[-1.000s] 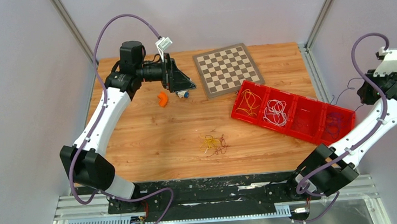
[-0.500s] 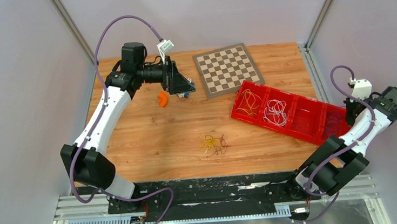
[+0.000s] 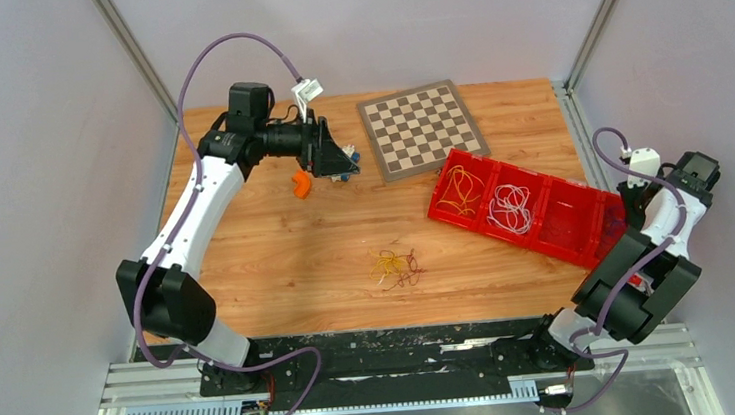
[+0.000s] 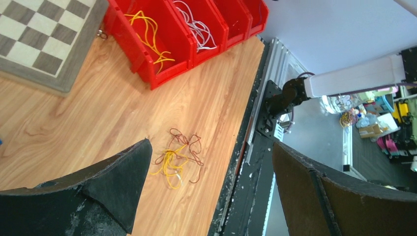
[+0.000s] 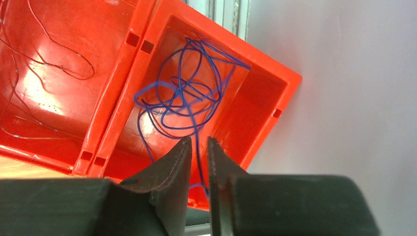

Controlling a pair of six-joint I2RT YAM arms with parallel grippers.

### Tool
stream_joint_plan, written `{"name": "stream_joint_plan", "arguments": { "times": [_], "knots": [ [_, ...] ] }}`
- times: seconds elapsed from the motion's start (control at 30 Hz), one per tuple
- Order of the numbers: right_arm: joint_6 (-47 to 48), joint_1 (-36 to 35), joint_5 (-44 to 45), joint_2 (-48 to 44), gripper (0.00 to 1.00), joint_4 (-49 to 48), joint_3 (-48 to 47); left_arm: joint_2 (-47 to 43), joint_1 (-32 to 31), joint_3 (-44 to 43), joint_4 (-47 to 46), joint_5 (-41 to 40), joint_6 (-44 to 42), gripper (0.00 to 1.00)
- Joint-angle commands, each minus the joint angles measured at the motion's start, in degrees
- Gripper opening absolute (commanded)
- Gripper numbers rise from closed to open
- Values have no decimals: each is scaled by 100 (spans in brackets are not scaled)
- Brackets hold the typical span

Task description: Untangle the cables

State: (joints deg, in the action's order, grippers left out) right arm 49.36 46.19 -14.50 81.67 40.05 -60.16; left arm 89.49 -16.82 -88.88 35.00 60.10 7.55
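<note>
My left gripper moves back down toward the tangle next, onto the yellow cable's loop at the edge of the tangle.
A small tangle of yellow and dark red cables [image 3: 396, 266] lies on the wooden table near its front edge; it also shows in the left wrist view [image 4: 175, 160]. My left gripper [image 3: 343, 159] is far from the tangle at the back left, raised and wide open [image 4: 210, 145], holding nothing. My right gripper [image 3: 632, 202] hangs over the right end of the red tray [image 3: 547, 244]. Its jaws [image 5: 199, 140] are almost together, with only a narrow slit. A blue cable [image 5: 189, 93] lies in the end compartment and one strand runs down through the slit; I cannot tell whether it is pinched.
The red tray holds yellow cables [image 3: 459, 191], white cables [image 3: 510, 207] and a thin red cable [image 5: 64, 64] in separate compartments. A chessboard [image 3: 423, 128] lies at the back. An orange piece [image 3: 300, 182] and a small blue-white object [image 3: 341, 177] sit by the left gripper.
My right arm has folded down and inward from high at the right, bringing its gripper over the tray's right end. My left arm has shifted only slightly. The tangle has not moved.
</note>
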Motion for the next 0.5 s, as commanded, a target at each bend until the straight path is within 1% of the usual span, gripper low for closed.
{"name": "stream_joint_plan", "arguments": {
  "times": [0.0, 0.03, 0.07, 0.13, 0.2, 0.27, 0.33, 0.4, 0.43, 0.47],
  "knots": [
    [292, 8, 54, -717, 44, 664, -373, -25, 124, 11, 46, -38, -237, 100],
    [289, 12, -65, -790, 53, 961, -547, -41, 134, 33, 39, -52, -246, 100],
    [266, 5, -243, -828, 59, 1260, -790, -43, 141, 89, 23, -60, -261, 100],
    [196, -7, -862, -849, 67, 1913, -1305, -66, 146, 200, 48, -97, -320, 100],
    [106, -227, -1393, -834, 71, 2563, -1805, -103, 165, 352, 100, -155, -435, 100],
    [-122, -761, -1680, -838, 72, 3061, -2068, -159, 195, 611, 108, -231, -457, 100],
    [-473, -1459, -2112, -893, 73, 3247, -2070, -238, 197, 989, 27, -246, -334, 100],
    [-1025, -2281, -2561, -951, 73, 3086, -1877, -348, 200, 1540, -232, -182, -51, 100],
    [-1324, -2751, -2751, -950, 74, 2900, -1714, -386, 200, 1975, -337, -125, 113, 99],
    [-1617, -3200, -2875, -940, 74, 2614, -1511, -458, 198, 2202, -565, -101, 176, 95]
  ]
}}
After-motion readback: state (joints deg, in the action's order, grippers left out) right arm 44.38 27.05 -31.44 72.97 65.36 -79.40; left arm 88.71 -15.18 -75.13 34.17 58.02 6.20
